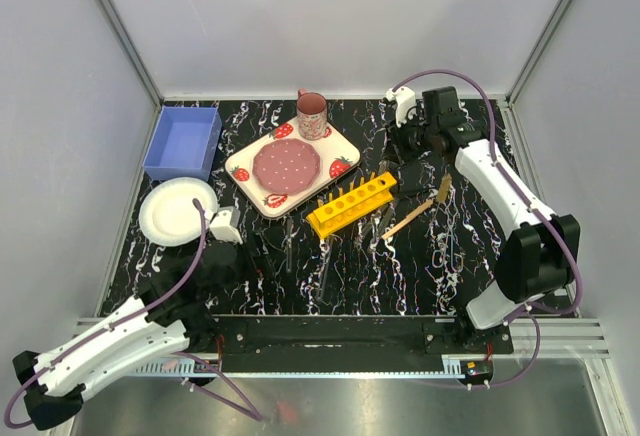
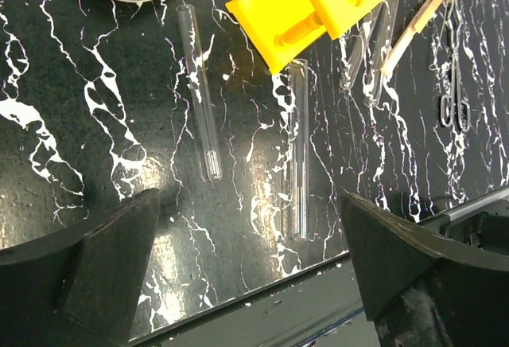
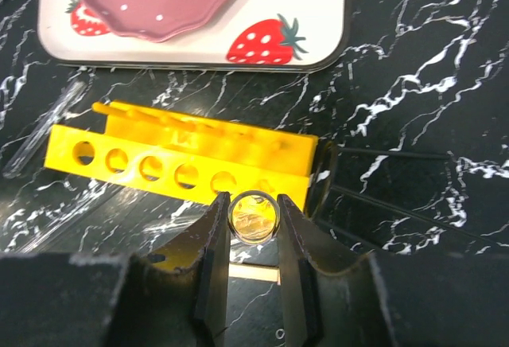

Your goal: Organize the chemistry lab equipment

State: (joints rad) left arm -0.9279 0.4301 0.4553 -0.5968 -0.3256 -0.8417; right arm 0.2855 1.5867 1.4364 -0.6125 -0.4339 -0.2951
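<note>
The clear tube hangs upright over the yellow rack's end hole point(image 1: 381, 187) point(image 3: 258, 191). I will therefore move my right gripper down until the tube is in it, then let go.
The yellow test-tube rack point(image 1: 352, 203) lies on the black marble table, its row of holes facing my right wrist view point(image 3: 183, 164). My right gripper point(image 3: 253, 218) hangs above the rack's right end, shut on a clear tube point(image 3: 253, 216) seen end-on; in the top view that gripper point(image 1: 410, 138) is at the back right. My left gripper point(image 2: 250, 267) stands open and empty over the table's near edge point(image 1: 215, 268). Two clear tubes point(image 2: 199, 92) point(image 2: 299, 148) lie flat ahead of it. The wooden-handled brush point(image 1: 420, 211) and slim dark tools point(image 2: 453, 84) lie right of the rack.
A strawberry-patterned plate point(image 1: 292, 166) and a pink mug point(image 1: 311, 114) stand behind the rack. A white paper plate point(image 1: 176, 210) and a blue bin point(image 1: 184, 142) are at the left. Another clear tube point(image 3: 48, 132) lies left of the rack.
</note>
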